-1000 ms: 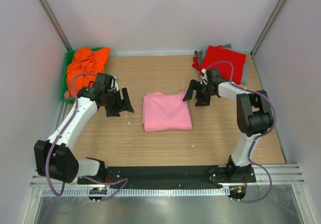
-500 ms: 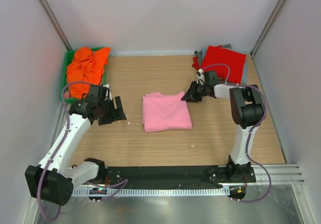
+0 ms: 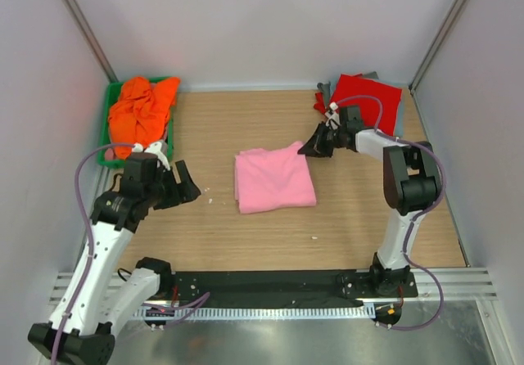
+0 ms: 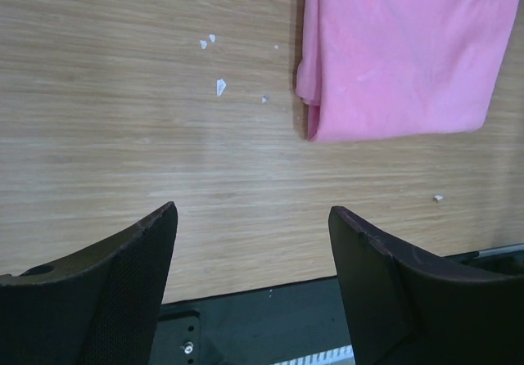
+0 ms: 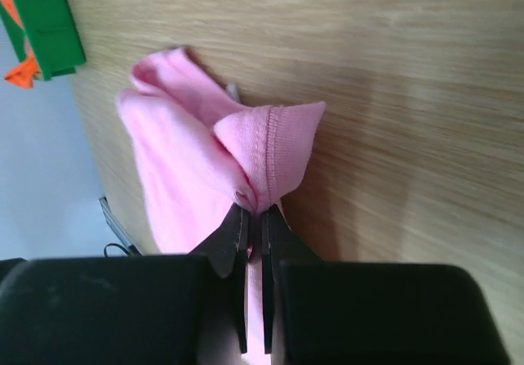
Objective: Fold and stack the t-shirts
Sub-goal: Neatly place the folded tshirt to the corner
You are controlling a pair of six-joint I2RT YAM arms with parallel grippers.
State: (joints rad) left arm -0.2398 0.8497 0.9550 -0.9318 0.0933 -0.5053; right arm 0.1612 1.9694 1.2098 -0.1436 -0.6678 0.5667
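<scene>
The pink t-shirt (image 3: 274,181) already lies folded. My right gripper should move up and outward, then down past the red t-shirt (image 3: 370,101), and release it on top of that stack.
A folded light pink t-shirt (image 3: 274,181) lies in the middle of the wooden table. My right gripper (image 3: 313,146) is shut on its far right corner; in the right wrist view that corner (image 5: 270,148) bunches up between the closed jaws of the right gripper (image 5: 255,216). My left gripper (image 3: 182,187) hangs open to the left of the shirt, nothing between its fingers (image 4: 123,283), with the pink t-shirt (image 4: 401,50) ahead of it. A bright orange t-shirt (image 3: 141,111) fills the green bin. Red and grey t-shirts (image 3: 364,99) lie stacked at the back right.
The green bin (image 3: 106,140) stands at the back left against the wall. Small white scraps (image 4: 218,85) dot the wood near the left gripper. A black base strip (image 3: 270,283) runs along the near table edge.
My right gripper has shut on the pink shirt's far right corner and lifted it a little. My left arm has pulled back toward the near left, still open.
</scene>
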